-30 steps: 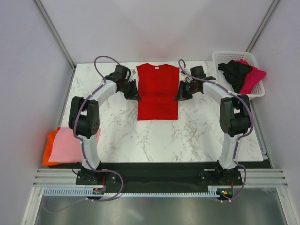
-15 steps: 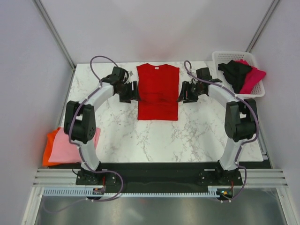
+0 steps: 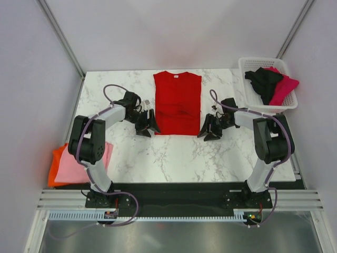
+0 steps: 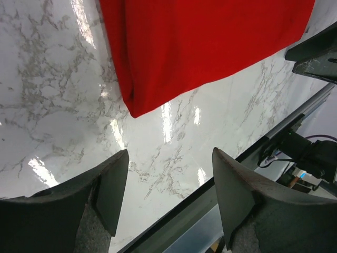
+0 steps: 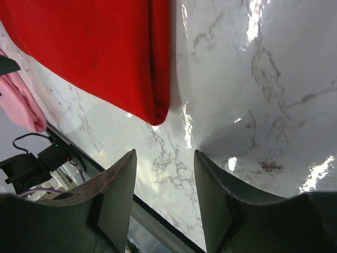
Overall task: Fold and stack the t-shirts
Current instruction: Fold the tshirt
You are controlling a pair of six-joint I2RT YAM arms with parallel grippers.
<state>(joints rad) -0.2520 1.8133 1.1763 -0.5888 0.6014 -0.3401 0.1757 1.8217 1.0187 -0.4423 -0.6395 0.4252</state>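
My left gripper moves down and toward the red t-shirt's near corner [image 3: 156,134] [image 4: 135,114] on the pink t-shirt's side next, because that corner lies just beyond its open fingers.
A bright red t-shirt [image 3: 177,103] lies flat on the marble table, its sides folded in to a long rectangle. My left gripper [image 3: 147,128] stands open by its near left corner [image 4: 138,108], nothing between the fingers. My right gripper [image 3: 209,132] is open too, just off the near right corner [image 5: 157,113]. Both sit low over bare marble. A folded light pink t-shirt [image 3: 79,161] rests on an orange one [image 3: 54,164] at the table's left edge. Black [image 3: 263,80] and magenta [image 3: 283,87] t-shirts lie bunched in the basket.
The white lattice basket [image 3: 245,67] stands at the back right corner. A dark rail [image 3: 174,185] runs along the table's near edge, with both arm bases on it. Grey walls close in the back and sides.
Both grippers have let go of the red t-shirt's sides and opened. Each has moved toward me, from beside the shirt's middle to its near corners.
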